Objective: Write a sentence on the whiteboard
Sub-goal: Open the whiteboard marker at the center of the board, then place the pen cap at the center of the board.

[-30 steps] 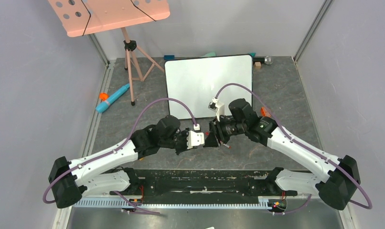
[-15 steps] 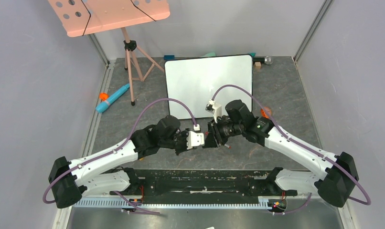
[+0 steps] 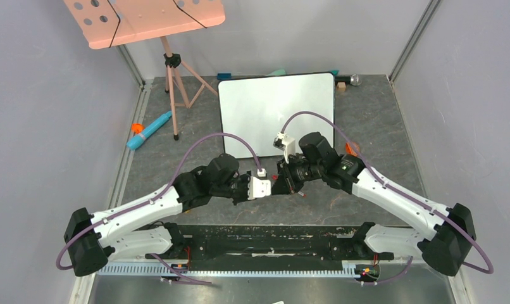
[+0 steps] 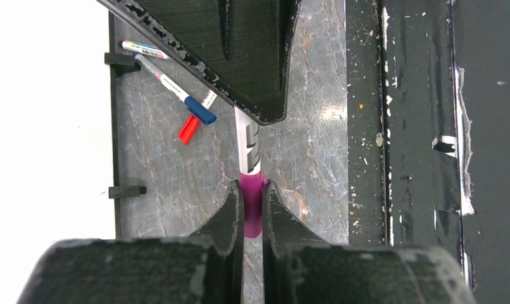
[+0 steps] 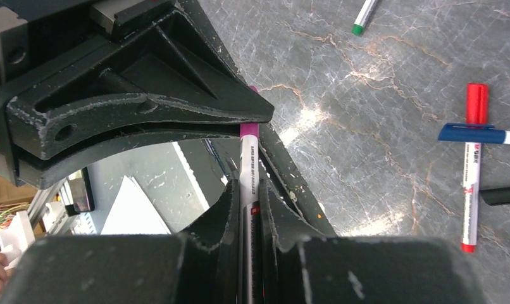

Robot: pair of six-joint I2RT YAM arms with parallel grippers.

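Observation:
My right gripper holds the marker's body. The left gripper carries its cap leftward in the top view and down to the tabletop by the whiteboard's tripod-side corner next.
The whiteboard (image 3: 274, 114) lies flat at the back middle of the table, its surface plain white; the sentence is not in view. In front of the board my two grippers meet tip to tip over the grey tabletop. A marker hangs between them. My left gripper (image 4: 253, 190) is shut on its magenta cap (image 4: 252, 212). My right gripper (image 5: 250, 190) is shut on its white barrel (image 5: 249, 161). In the top view the left gripper (image 3: 269, 185) and right gripper (image 3: 280, 183) almost touch. The whiteboard edge (image 4: 43, 158) fills the left of the left wrist view.
A red marker and a blue-capped marker (image 4: 189, 117) lie crossed on the table near the board's front edge. A green-tipped marker (image 5: 364, 16) lies farther off. A pink perforated board on a tripod (image 3: 145, 19) stands back left, with a blue tube (image 3: 150, 130) beside it.
My right gripper's jaws have closed onto the marker's barrel. The left gripper has kept its grip on the cap.

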